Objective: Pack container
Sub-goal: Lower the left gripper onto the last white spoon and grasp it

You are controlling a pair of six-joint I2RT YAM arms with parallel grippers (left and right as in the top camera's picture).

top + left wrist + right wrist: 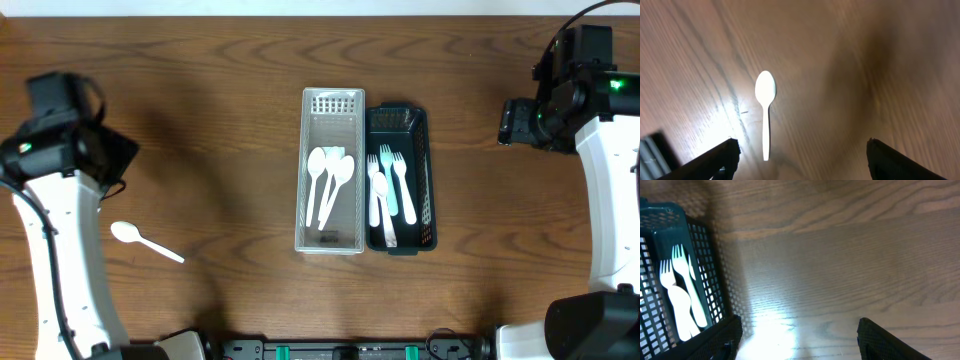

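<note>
The left gripper moves down and back next, onto the handle beside the bowl.
A white plastic spoon lies loose on the wooden table at the left; it also shows in the left wrist view, lying between and ahead of my fingers. A clear tray at the centre holds three white spoons. A dark green basket beside it holds white and pale green forks, also seen in the right wrist view. My left gripper is open and empty above the loose spoon. My right gripper is open and empty, right of the basket.
The bare wooden table spreads around the two containers. The left arm runs down the left edge and the right arm down the right edge.
</note>
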